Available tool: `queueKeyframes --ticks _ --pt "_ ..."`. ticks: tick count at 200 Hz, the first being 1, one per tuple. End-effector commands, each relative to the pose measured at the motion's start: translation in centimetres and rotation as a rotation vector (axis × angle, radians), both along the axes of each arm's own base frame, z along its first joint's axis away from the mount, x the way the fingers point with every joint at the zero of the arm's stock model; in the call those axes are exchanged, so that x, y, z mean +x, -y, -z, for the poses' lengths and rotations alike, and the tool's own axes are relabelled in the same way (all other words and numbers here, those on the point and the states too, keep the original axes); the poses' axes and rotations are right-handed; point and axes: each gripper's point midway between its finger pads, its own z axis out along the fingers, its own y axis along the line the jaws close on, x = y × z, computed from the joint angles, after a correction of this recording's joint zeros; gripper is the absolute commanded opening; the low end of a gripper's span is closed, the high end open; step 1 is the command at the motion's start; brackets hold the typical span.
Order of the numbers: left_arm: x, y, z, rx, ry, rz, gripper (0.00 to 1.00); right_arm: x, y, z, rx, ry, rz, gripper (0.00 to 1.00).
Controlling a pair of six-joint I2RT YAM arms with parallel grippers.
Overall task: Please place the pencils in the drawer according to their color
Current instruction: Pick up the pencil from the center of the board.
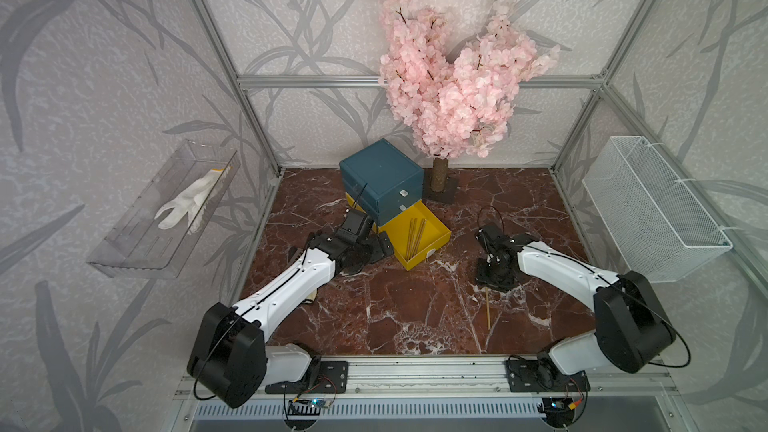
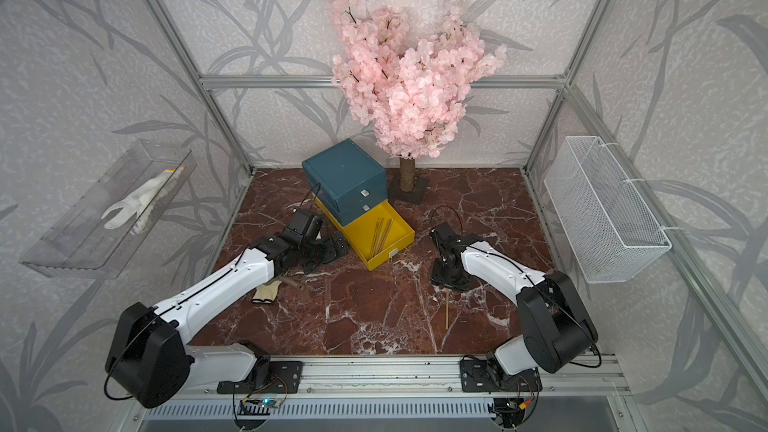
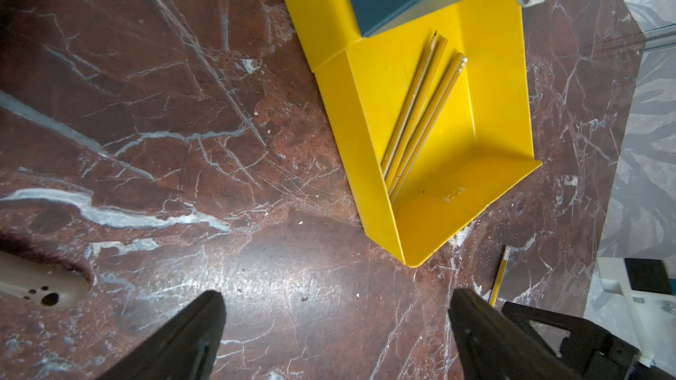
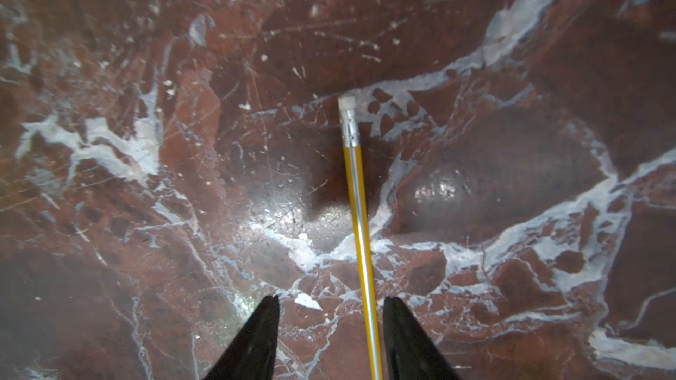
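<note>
My right gripper lowers onto the yellow pencil's body (image 1: 488, 296) (image 4: 364, 267) past its metal band next and closes, because the pencil already runs between its open fingers.
The teal drawer chest (image 1: 380, 176) stands at the back of the marble table, with its yellow bottom drawer (image 1: 436, 228) pulled out. Several yellow pencils (image 3: 420, 111) lie in that drawer. One more yellow pencil (image 1: 488, 309) lies alone on the table at the front right. My right gripper (image 4: 331, 299) hangs open just over it. The shaft (image 4: 360, 213) runs between the fingers, close to one of them and not clamped. My left gripper (image 3: 336, 297) is wide open over bare marble beside the yellow drawer's (image 3: 494, 85) front corner, holding nothing. I see no teal or dark pencils.
A pink blossom tree (image 1: 449, 89) stands on a dark base to the right of the chest. A white wire basket (image 1: 652, 209) hangs on the right wall. On the left wall is a clear shelf holding a white glove (image 1: 187, 201). A pale beige object (image 2: 266, 292) lies under my left arm.
</note>
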Motion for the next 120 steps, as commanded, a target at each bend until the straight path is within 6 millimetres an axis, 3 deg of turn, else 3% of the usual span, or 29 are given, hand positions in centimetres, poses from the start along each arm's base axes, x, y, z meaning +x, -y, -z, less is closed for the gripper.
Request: queueKeyframes --ticks 1,56,120 --pt "-0.1 -0.2 -0.2 -0.008 0.015 -0.003 1.00 -0.7 0.9 1.1 -0.040 -0.030 0.005 0.50" --pt "-0.1 -0.1 -0.2 -0.016 0.014 -0.003 1.00 -1.8 0.8 3.6 -0.034 -0.097 0.002 0.47" --pt "-0.4 -0.2 0.2 -0.014 0.004 -0.007 1.00 -3.3 1.0 5.8 -0.029 -0.152 0.020 0.37"
